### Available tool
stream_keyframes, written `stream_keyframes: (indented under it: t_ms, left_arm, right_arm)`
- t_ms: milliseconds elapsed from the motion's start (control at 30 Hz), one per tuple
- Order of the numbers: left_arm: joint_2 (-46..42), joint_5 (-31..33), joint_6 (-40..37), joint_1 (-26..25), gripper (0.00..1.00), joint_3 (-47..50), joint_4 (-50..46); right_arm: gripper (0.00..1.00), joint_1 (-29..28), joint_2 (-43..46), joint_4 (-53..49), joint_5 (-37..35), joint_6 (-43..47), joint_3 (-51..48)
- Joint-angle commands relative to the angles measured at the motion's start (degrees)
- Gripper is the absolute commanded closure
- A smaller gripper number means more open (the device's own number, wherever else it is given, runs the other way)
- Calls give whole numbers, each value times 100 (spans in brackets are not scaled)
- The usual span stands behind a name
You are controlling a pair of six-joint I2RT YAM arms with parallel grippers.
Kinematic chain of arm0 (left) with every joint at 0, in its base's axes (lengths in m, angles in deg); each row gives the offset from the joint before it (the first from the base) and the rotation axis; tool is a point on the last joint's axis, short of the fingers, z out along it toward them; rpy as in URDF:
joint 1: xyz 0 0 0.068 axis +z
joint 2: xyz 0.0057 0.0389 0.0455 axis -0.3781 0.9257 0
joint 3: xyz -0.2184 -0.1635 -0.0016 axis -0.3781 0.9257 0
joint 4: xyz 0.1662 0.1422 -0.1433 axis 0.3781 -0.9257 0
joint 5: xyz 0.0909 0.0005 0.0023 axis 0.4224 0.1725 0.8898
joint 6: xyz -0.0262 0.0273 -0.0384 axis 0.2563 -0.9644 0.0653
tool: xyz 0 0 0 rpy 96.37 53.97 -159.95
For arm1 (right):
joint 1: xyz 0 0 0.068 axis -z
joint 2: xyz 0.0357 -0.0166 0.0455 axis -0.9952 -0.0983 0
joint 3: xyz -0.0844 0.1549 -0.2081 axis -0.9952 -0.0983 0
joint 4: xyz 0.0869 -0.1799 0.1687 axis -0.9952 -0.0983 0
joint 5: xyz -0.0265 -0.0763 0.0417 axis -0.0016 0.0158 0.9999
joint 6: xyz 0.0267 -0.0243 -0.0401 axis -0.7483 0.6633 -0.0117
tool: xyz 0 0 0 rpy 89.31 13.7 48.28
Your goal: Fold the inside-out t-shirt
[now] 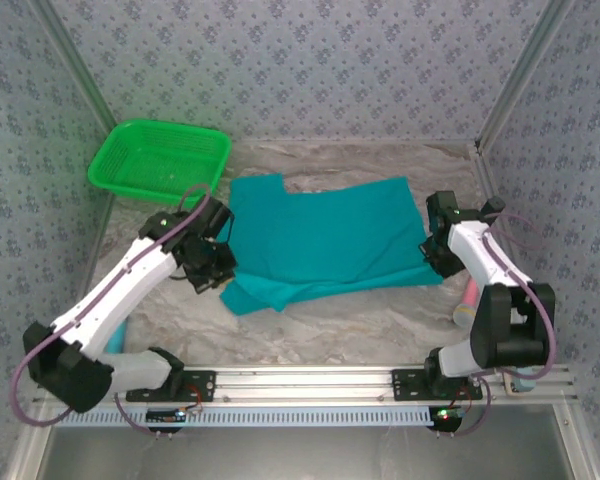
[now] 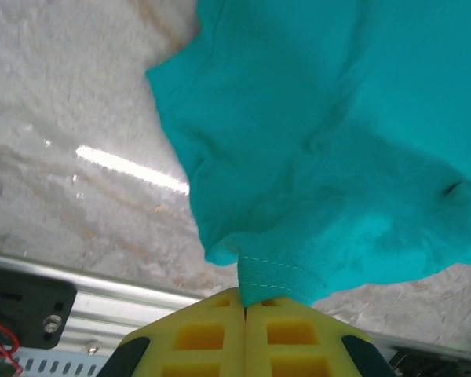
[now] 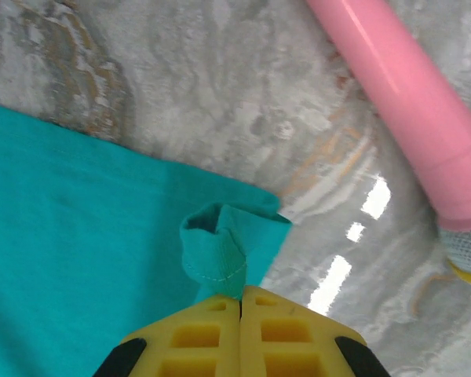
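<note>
My left gripper carries the t-shirt's stitched hem away from my base over the t-shirt's side edge next, then releases it.
The teal t-shirt (image 1: 325, 240) lies spread across the middle of the table, with its near left part bunched. My left gripper (image 1: 217, 262) sits at the shirt's left edge. Its yellow fingers (image 2: 212, 334) are shut on a stitched hem of the t-shirt (image 2: 271, 275), and the cloth (image 2: 330, 157) bulges up from them. At the shirt's right edge is my right gripper (image 1: 438, 255). There the yellow fingers (image 3: 279, 330) pinch a folded corner of the hem (image 3: 220, 251), and the rest of the cloth (image 3: 71, 228) lies flat to the left.
A bright green mesh basket (image 1: 160, 158) stands at the back left. A pink cylinder (image 3: 408, 102) lies on the table just right of my right gripper, also seen by the right arm's elbow (image 1: 467, 298). A metal rail (image 1: 310, 385) runs along the near edge.
</note>
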Motion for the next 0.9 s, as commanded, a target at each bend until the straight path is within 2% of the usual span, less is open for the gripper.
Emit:
stream_keyframes:
  t_ms: [0,200,233,300,333,367,400,533,600,700,800,867]
  left_arm:
    - [629,-38,-720,263,100,-518,-82]
    - [1918,-147,-1248,838,100,-1373,285]
    - [2118,-258,-1300,929,97,-1487,476]
    - [2498,-504,-1423,1081,75,-1658,830]
    - [2703,-636,-1513,1170,65,-1772,928]
    - [2898,-763,-1632,1249,58,-1935,954]
    - [3029,-781,-1746,1311,55,-2096,899]
    - [2938,-712,-2164,1392,49,-2436,769]
    - [2669,-776,-2296,1330,49,-2224,642]
    - [2152,-793,-2338,1003,50,-1260,614]
    - [1783,-953,-2130,460,52,-145,940]
    - [1661,-906,-1923,134,52,427,1350]
  right_arm:
    - [100,95,-425,150,45,-95,442]
    - [100,104,-1428,434,125,-82,1189]
    - [100,92,-1637,495,145,-62,1325]
    - [100,69,-1986,612,172,-36,1546]
    - [93,80,-2152,648,261,13,1670]
    - [78,117,-2291,675,445,151,1807]
    - [71,153,-2355,768,657,326,1890]
    - [63,114,-2003,835,710,765,1846]
    - [61,-63,-1647,868,581,1291,1694]
    - [60,-554,-1143,940,592,2577,1438]
    - [60,-1132,-820,1268,1184,3944,1045]
    - [59,-1352,-830,1345,1541,4001,751]
